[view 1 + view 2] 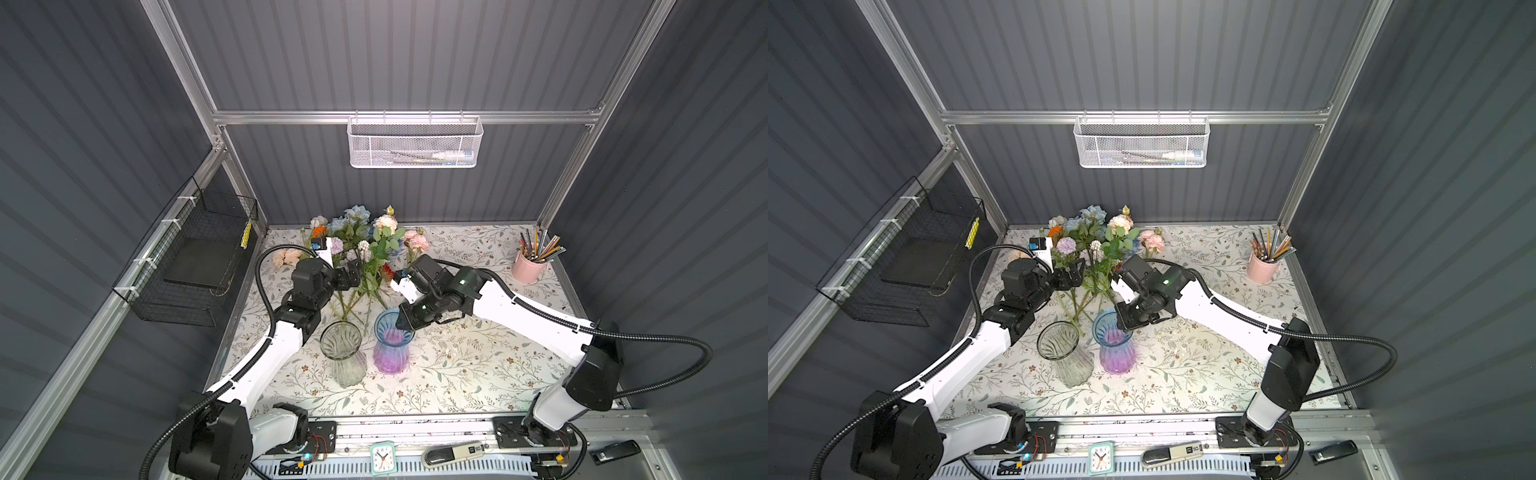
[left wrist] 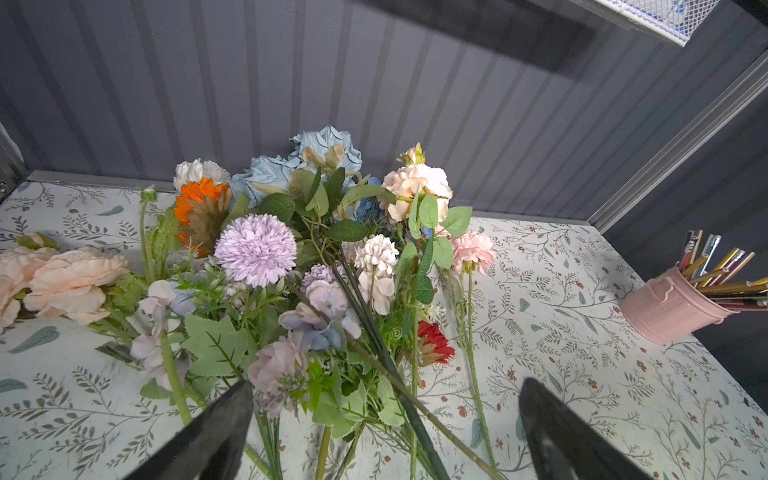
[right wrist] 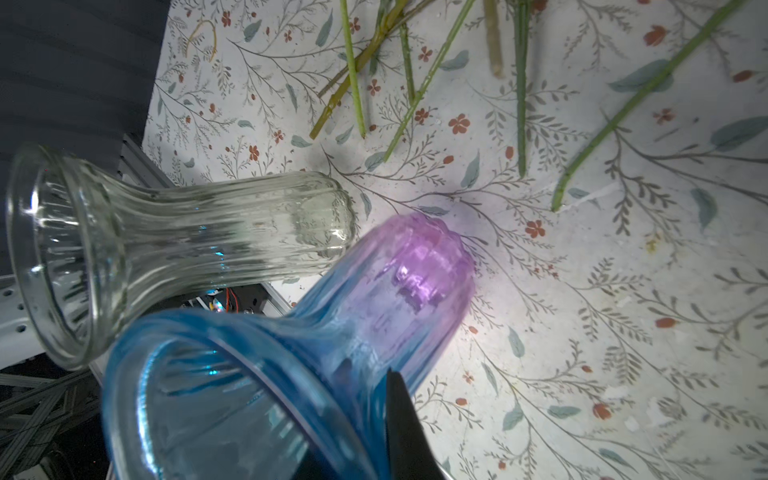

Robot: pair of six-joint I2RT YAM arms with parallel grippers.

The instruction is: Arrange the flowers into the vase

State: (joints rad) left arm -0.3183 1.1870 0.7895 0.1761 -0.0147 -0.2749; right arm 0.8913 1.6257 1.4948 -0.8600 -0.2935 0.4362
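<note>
I will next carry the blue vase outward toward the pink cup with my right gripper, onto the bare tabletop beside the stems, and let go of the vase's rim there, because that patch is open.
The flowers [image 1: 365, 249] [image 1: 1100, 245] lie in a loose heap at the back of the table, stems pointing forward. In the left wrist view, lilac, peach, blue, orange and red blooms [image 2: 316, 257] fill the middle. My left gripper [image 1: 349, 276] [image 2: 385, 382] hovers open just above their stems, holding nothing. A blue and purple vase [image 1: 392, 345] [image 3: 374, 299] stands upright in front of the heap, with a clear glass vase [image 1: 343, 353] [image 3: 187, 232] beside it. My right gripper [image 1: 405, 324] [image 3: 370, 374] is shut on the blue vase's rim, one finger outside, the other inside.
A pink cup of pencils [image 1: 528, 266] [image 2: 673, 307] stands at the back right. A white mesh basket [image 1: 415, 143] hangs on the back wall and a black wire basket [image 1: 195, 266] on the left wall. A small clock [image 1: 383, 457] sits on the front rail.
</note>
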